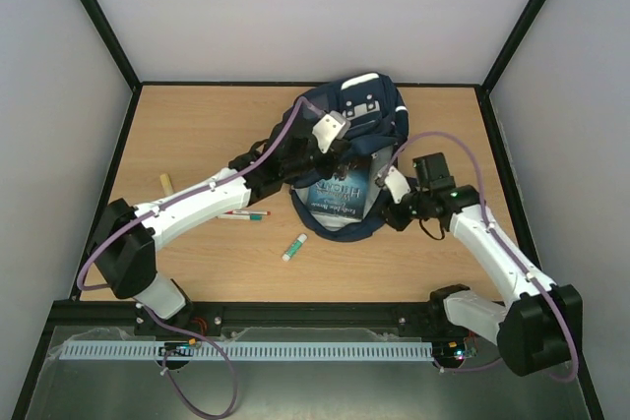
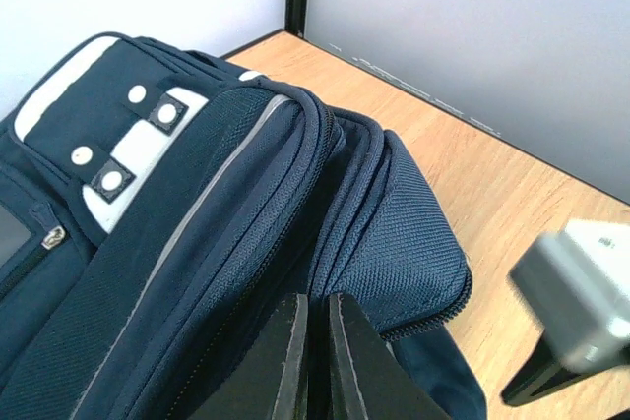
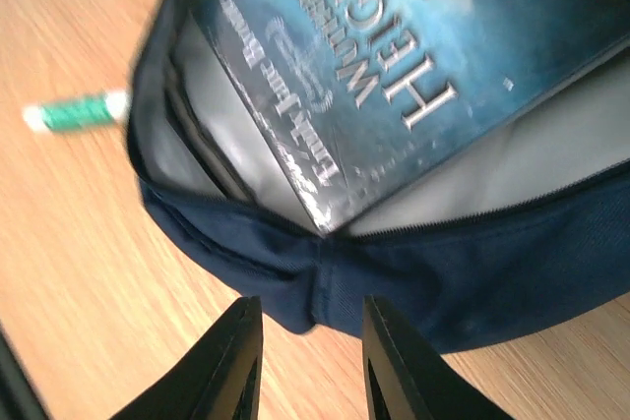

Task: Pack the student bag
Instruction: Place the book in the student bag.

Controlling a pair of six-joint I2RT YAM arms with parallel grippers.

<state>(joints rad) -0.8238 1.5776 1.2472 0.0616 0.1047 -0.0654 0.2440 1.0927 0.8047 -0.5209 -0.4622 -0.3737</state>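
Note:
The left gripper lowers the bag's flap back over the grey-lined opening with the book [image 1: 340,194] next, then releases, since it gapes below, back toward my base.
The navy student bag [image 1: 379,110] lies at the table's back middle, its main compartment gaping toward the arms. A blue book [image 1: 340,194] titled Wuthering Heights [image 3: 394,56] lies in the grey-lined opening, one corner at the zipper. My left gripper [image 1: 317,156] is shut on the bag's upper zipper edge [image 2: 317,341] and holds the flap [image 2: 197,194] raised. My right gripper [image 3: 313,341] is open at the bag's rim [image 3: 443,272], with navy fabric showing between its fingertips. From above it sits at the bag's near right side [image 1: 394,211].
A green and white glue stick [image 1: 295,247] lies near the front of the bag, also in the right wrist view [image 3: 77,111]. Pens [image 1: 246,213] lie under the left arm. A small yellowish stick [image 1: 165,182] rests at the far left. Walls enclose the table.

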